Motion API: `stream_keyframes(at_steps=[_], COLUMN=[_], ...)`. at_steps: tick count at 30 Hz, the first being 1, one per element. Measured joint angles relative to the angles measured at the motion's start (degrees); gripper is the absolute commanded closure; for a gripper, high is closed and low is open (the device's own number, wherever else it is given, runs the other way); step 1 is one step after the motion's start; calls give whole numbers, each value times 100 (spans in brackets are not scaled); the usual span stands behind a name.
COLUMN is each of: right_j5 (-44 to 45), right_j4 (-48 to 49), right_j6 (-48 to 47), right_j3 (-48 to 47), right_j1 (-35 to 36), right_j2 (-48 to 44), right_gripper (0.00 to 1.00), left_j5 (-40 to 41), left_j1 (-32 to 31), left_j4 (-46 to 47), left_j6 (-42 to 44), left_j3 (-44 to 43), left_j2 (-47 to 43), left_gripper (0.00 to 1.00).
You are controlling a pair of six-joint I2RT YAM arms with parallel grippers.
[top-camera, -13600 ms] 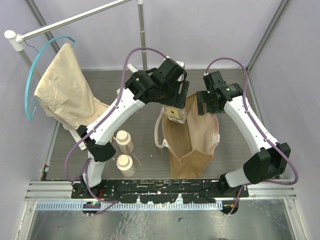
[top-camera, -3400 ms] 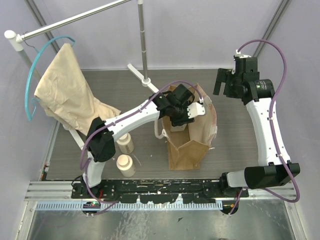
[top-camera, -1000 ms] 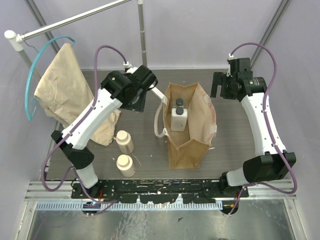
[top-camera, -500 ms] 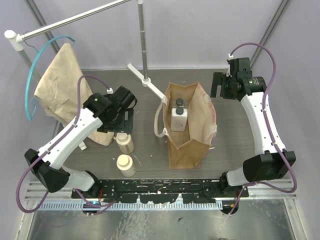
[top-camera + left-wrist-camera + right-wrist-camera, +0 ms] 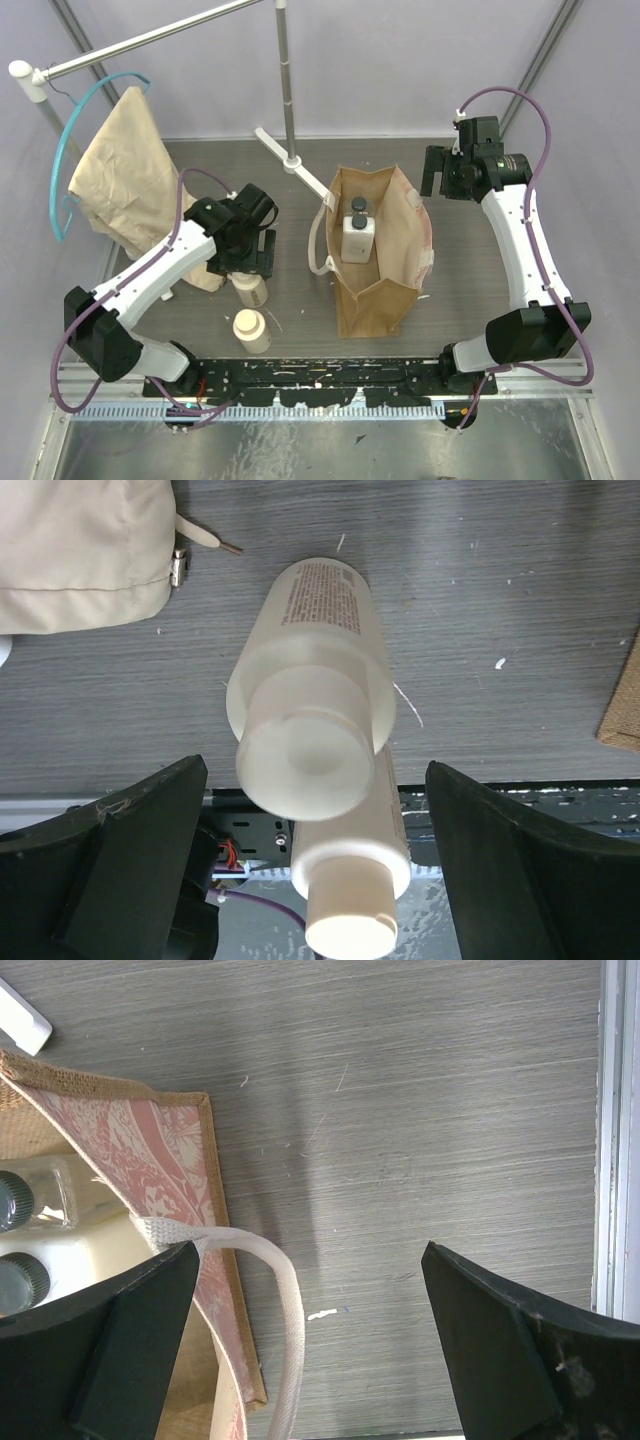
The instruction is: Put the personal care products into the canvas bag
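Note:
My left gripper lowers past the cap of the farther cream cylindrical bottle onto its body (image 5: 253, 292) (image 5: 313, 652) next, as the cap already sits between my spread fingers.
The canvas bag (image 5: 385, 285) stands open at mid-table. Two whitish rectangular bottles with dark caps (image 5: 357, 232) lie inside it; their caps also show in the right wrist view (image 5: 18, 1240). Two cream cylindrical bottles stand left of the bag, one farther back (image 5: 251, 288) and one nearer (image 5: 251, 330). My left gripper (image 5: 247, 263) is open just above the farther bottle. In the left wrist view that bottle (image 5: 312, 715) and the other one (image 5: 352, 880) sit between my spread fingers (image 5: 120, 870). My right gripper (image 5: 436, 180) is open and empty over the floor beside the bag's rim (image 5: 120, 1150) and strap (image 5: 285, 1300).
A pale beige garment (image 5: 130, 180) hangs from a teal hanger on a rack at the back left and drapes to the table; its hem shows in the left wrist view (image 5: 80, 540). The rack's pole (image 5: 285, 80) stands behind the bag. A metal rail (image 5: 320, 375) runs along the front edge.
My left arm has swung from over the bag down and left to the farther cream bottle. The right arm has moved up and away from the bag.

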State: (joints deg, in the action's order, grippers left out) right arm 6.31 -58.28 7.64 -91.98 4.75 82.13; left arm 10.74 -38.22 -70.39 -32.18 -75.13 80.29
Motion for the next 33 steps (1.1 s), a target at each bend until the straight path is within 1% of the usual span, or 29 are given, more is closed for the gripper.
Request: stream_keyframes(at_steps=[10,16,18,19,20,23,25,29,33], right_j5=[-2,-4,-7,-7,-11,-20,-20,-9,4], right_j4=[-4,-4,-4,0,-7,-4,-2,-2,-2], right_j6=[0,0,0,0,0,0,0,-2,-13], right_j3=[17,17,20,28,37,70,92,114,136], right_j1=[0,0,0,0,0,0,0,0,0], right_j2=[0,-2,-4,-11,-20,-72,-114,-195,-225], right_gripper=[0,0,0,0,0,0,0,0,0], left_j5=[-315,-439,-472,-487,-503,-579,-592,-645,-645], left_j1=[210,273,273,278,280,289,299,323,323], left_j4=[601,909,999,1034,1078,1163,1152,1143,1143], left_j6=[271,415,463,498,516,560,610,619,616], left_j3=[802,1097,1167,1185,1198,1204,1209,1211,1213], left_j2=[98,164,188,205,229,315,365,365,363], left_gripper=[2,2,0,2,7,25,35,60,78])
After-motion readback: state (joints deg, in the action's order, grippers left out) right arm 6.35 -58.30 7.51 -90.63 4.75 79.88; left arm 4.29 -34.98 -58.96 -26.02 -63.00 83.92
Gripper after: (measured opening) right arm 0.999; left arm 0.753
